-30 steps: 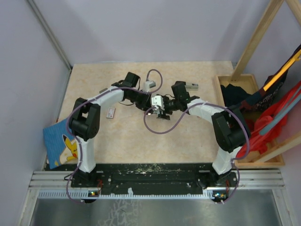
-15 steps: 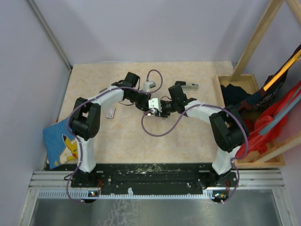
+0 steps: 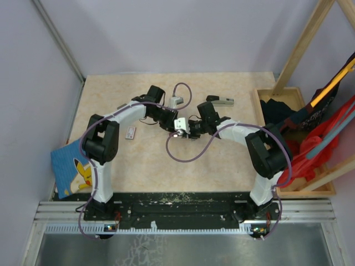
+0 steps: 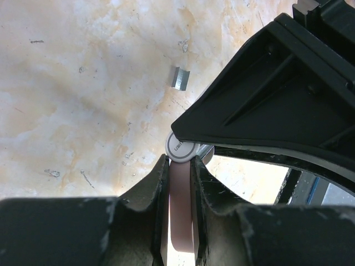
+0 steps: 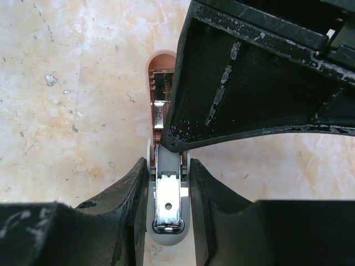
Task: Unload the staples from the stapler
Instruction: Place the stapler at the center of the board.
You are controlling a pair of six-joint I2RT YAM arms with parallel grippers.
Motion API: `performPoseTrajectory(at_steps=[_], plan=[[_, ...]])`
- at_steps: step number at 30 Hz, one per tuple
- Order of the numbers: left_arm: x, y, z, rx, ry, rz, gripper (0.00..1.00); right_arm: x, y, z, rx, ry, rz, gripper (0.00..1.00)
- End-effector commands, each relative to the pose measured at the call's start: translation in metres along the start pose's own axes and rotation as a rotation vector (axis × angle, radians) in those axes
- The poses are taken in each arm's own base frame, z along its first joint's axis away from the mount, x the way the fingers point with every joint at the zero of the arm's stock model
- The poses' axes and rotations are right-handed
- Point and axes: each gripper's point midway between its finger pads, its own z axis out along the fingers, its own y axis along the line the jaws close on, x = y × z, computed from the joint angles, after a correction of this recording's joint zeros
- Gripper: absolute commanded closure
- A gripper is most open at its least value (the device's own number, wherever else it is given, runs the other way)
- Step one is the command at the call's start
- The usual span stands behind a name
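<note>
A staple strip lies out, so my right gripper needs to move outward next, to the left in the top view, and down to let go of the stapler (image 3: 181,123) on the tabletop.
A small stapler (image 3: 181,123) hangs open between my two grippers at mid-table. My left gripper (image 4: 178,160) is shut on its pinkish top arm (image 4: 180,210), which ends in a white round cap. My right gripper (image 5: 168,163) is shut on its grey-white base (image 5: 168,221), whose shiny metal plate faces the camera. The pinkish arm with its spring and metal channel (image 5: 158,94) stretches away from the base. One short grey strip of staples (image 4: 180,78) lies on the table beyond the left fingers. In the top view the left gripper (image 3: 175,127) and right gripper (image 3: 189,127) almost touch.
A slim dark-grey and silver object (image 3: 221,101) lies at the back right. A pinkish-white tag (image 3: 130,132) lies left of the grippers. A blue card (image 3: 71,166) sits at the left edge. A wooden tray (image 3: 260,102) with cloth stands at the right.
My right gripper has moved a little to the left, closing up on the left gripper, and it has shut on the stapler's base. The left arm has hardly moved.
</note>
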Motion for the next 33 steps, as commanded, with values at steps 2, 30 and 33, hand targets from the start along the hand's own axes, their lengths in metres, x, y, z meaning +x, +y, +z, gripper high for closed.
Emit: performPoseTrajectory(at_steps=[2,30,33], plan=[[-0.018,-0.003,-0.01,0.024,-0.037,0.037,0.66,-0.018,-0.01,0.005,0.02,-0.049,-0.036,0.86],[0.031,0.079,-0.239,-0.318,-0.359,-0.067,0.01,-0.023,-0.144,0.075,0.069,-0.079,0.171,0.84],[0.042,0.072,-0.239,-0.314,-0.361,-0.051,0.01,-0.026,-0.164,0.089,0.091,-0.12,0.164,0.84]])
